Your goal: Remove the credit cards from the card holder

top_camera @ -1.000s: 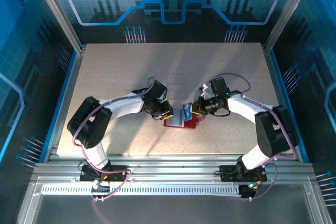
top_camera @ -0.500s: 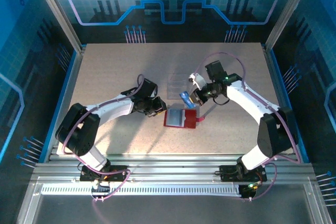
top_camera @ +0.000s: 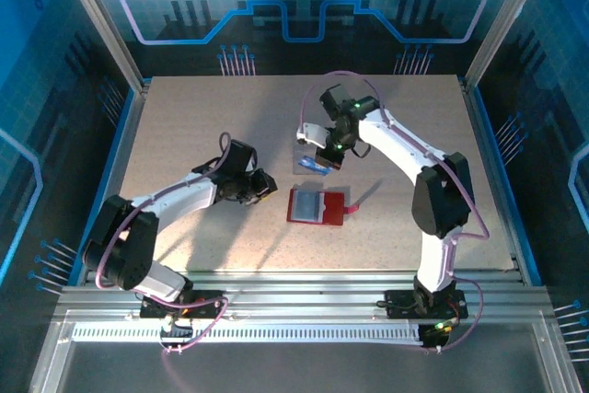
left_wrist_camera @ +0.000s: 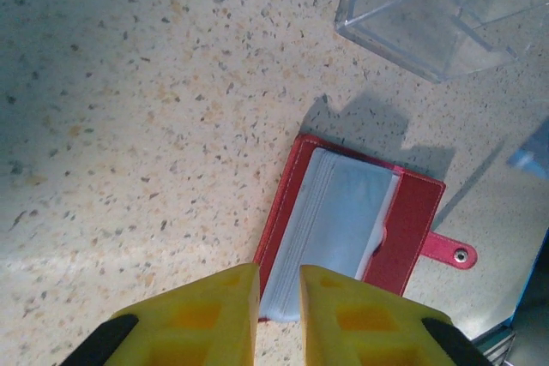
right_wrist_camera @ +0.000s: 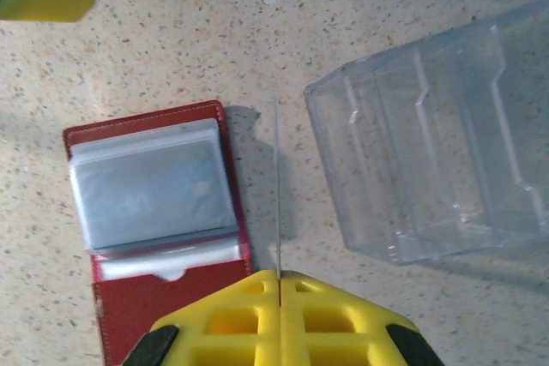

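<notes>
The blue card is at an angle to the box's dividers. My right gripper will next move outward over the near slot of the clear box (top_camera: 305, 170), turning, then lower to release it.
The red card holder (top_camera: 317, 205) lies open and flat on the table, grey sleeves up, strap tab to the right. My right gripper (top_camera: 319, 161) hovers behind it, shut on a blue credit card (top_camera: 316, 167). In the right wrist view that card (right_wrist_camera: 276, 186) shows edge-on, sticking out from my right gripper (right_wrist_camera: 279, 276), between the holder (right_wrist_camera: 150, 190) and a clear box. My left gripper (top_camera: 266, 184) sits left of the holder, apart from it. Its jaws (left_wrist_camera: 279, 297) stand a narrow gap apart with nothing between them, just short of the holder's (left_wrist_camera: 356, 220) near edge.
A clear plastic box (top_camera: 308, 147) with dividers stands on the table just behind the holder, under my right gripper; it also shows as the box (right_wrist_camera: 437, 152) and the box (left_wrist_camera: 446, 6). Blue walls and metal rails border the table.
My right gripper has pulled the blue card up out of the holder and carried it back and left over the clear box. My left gripper has drawn away leftward from the holder.
</notes>
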Robot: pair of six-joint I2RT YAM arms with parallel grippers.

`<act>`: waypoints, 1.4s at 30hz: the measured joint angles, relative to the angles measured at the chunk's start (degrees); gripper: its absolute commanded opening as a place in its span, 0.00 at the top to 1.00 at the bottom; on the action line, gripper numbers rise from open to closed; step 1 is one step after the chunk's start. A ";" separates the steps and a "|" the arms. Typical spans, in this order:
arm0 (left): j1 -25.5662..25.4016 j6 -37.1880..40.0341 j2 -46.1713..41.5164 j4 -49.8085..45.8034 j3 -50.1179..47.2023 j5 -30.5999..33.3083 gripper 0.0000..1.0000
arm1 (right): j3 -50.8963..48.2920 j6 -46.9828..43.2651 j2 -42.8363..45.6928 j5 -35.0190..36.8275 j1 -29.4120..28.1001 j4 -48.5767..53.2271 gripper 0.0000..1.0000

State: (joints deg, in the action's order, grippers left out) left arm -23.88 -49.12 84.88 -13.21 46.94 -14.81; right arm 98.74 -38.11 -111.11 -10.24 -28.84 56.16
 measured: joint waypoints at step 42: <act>0.09 -0.42 -1.25 1.95 -3.61 -0.68 0.79 | 35.58 -13.42 -28.57 5.75 -0.83 21.79 1.00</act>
State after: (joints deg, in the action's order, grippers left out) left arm -23.79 -49.54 83.64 -11.27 43.33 -15.49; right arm 134.32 -51.53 -139.68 -4.49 -29.67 77.95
